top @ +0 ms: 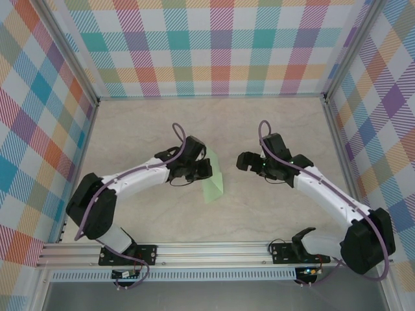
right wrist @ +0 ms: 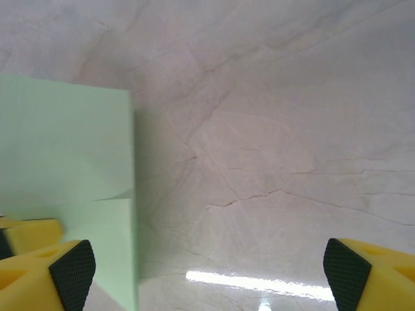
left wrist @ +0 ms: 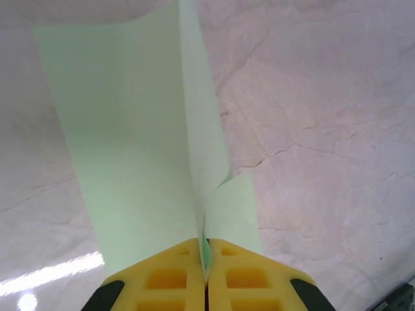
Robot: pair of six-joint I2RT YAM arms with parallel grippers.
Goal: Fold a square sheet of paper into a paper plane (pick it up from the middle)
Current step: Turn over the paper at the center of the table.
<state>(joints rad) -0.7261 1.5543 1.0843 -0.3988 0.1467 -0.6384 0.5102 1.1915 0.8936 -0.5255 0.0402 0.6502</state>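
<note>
My left gripper will turn and then bring the paper's pinched fold down to the bare tabletop (top: 193,190) beside the paper to release it, since that place is below the gripper's fingers.
The square sheet of paper (top: 214,183) is pale mint green and folded along a crease into a narrow shape at the table's middle. My left gripper (top: 200,170) is shut on it. In the left wrist view the yellow fingers (left wrist: 170,275) pinch the raised fold of the paper (left wrist: 130,142), and its flaps spread away on both sides over the table. My right gripper (top: 246,161) hangs open just right of the paper, apart from it. In the right wrist view its fingers (right wrist: 68,267) stand wide with bare table between them, and the paper's (right wrist: 65,149) straight edge lies by the left finger.
The pale marbled tabletop (top: 272,123) is walled by checked panels (top: 214,45) at the back and both sides. An aluminium rail (top: 214,249) with the arm bases runs along the near edge. Bright light glares off the table near both grippers.
</note>
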